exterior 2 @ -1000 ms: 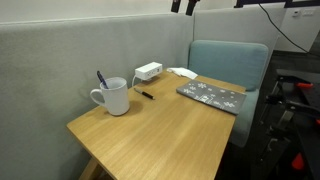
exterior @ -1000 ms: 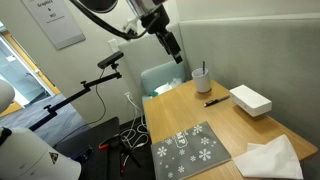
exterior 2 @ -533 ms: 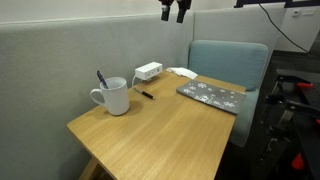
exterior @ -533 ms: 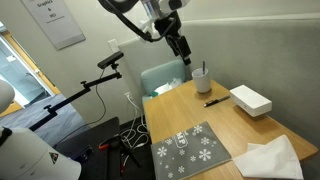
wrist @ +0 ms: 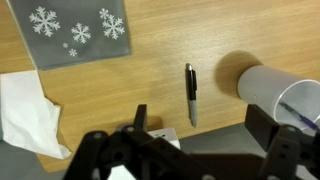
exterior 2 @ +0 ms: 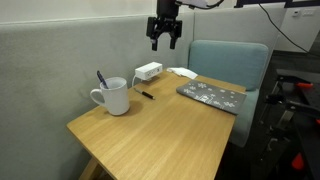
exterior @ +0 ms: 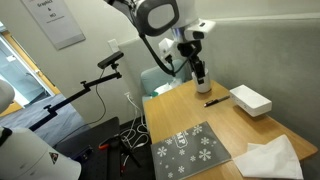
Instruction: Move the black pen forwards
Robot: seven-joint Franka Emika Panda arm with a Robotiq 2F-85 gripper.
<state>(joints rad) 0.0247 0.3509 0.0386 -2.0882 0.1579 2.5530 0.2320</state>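
My gripper's fingers are spread and empty, well above the pen. My open gripper needs to move down next onto the black pen's end (exterior: 223, 99) (wrist: 194, 116) beside the white box.
The black pen (wrist: 190, 93) lies on the wooden table between a white mug and a white box. It also shows in both exterior views (exterior: 213, 101) (exterior 2: 146, 94). My gripper (exterior 2: 164, 38) hangs in the air above the table, over the pen and box area, well clear of the pen. In an exterior view the gripper (exterior: 197, 68) stands in front of the mug. In the wrist view its two fingers (wrist: 200, 140) are spread wide and hold nothing.
A white mug (exterior 2: 114, 96) with a pen in it stands left of the black pen. A white box (exterior 2: 149, 71), a snowflake placemat (exterior 2: 212, 94), a tissue (exterior: 268, 158) and a blue chair (exterior 2: 230, 65) are nearby. A grey wall panel backs the table.
The gripper has come down from the top of the views and moved toward the mug and pen. The pen and other objects have not moved.
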